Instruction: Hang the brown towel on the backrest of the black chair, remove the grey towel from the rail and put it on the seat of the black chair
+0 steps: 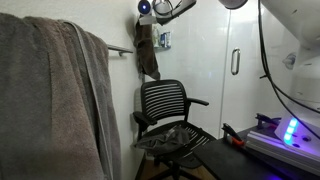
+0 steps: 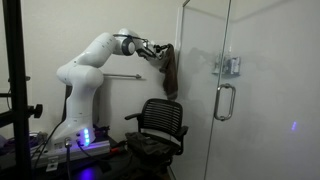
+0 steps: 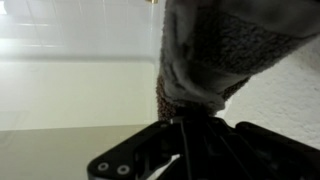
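I need to lower my gripper and come back next, tilting the fingers down over the backrest's top edge [image 1: 163, 83] to release the brown towel, because the towel's lower end hangs above that edge.
My gripper [image 1: 144, 19] [image 2: 157, 51] is shut on the top of the brown towel [image 1: 148, 52] [image 2: 171, 72], which hangs limp from it, high beside the white wall and above the black chair [image 1: 168, 118] [image 2: 158, 130]. The towel's lower end is above the slatted backrest [image 1: 163, 100] [image 2: 163, 116] and apart from it. In the wrist view the jaws [image 3: 185, 118] pinch the towel [image 3: 215, 50]. The big grey towel [image 1: 50, 100] hangs over the rail [image 1: 121, 48] [image 2: 125, 76]. A small dark grey rumpled cloth [image 1: 163, 138] lies on the seat [image 1: 198, 134].
A glass door [image 2: 205, 60] with a metal handle [image 2: 226, 101] stands close to the chair. A white wall is behind. The robot base and a blue-lit table [image 1: 288, 133] [image 2: 85, 142] stand beside the chair. A dark frame [image 2: 14, 80] stands nearby.
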Tool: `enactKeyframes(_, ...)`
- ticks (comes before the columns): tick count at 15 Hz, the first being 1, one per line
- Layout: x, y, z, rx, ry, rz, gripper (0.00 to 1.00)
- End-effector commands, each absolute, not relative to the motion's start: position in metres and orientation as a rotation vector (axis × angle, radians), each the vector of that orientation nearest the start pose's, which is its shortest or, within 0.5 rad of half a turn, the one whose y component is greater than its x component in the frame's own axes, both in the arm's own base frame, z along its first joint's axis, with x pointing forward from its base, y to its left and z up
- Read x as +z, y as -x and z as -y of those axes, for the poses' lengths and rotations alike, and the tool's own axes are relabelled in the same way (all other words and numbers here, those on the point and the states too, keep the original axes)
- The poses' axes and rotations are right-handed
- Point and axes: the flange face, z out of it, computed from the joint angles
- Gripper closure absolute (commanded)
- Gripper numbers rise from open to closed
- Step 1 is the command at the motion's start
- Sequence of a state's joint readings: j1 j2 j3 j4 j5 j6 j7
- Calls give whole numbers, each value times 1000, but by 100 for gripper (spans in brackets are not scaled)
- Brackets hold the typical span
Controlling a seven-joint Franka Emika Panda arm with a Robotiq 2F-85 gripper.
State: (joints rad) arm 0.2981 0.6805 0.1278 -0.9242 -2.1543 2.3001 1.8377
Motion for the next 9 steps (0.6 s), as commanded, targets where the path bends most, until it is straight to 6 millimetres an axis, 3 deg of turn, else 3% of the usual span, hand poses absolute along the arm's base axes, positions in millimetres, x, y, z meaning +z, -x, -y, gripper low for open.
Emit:
enactKeyframes(1,582,-740,-238,-2712,2070,-352,99)
enactKeyframes(3,575,-740,-230,-2654,2036,-410,99)
enactKeyframes(9,591,-725,-221,-2642,1995,-483,99)
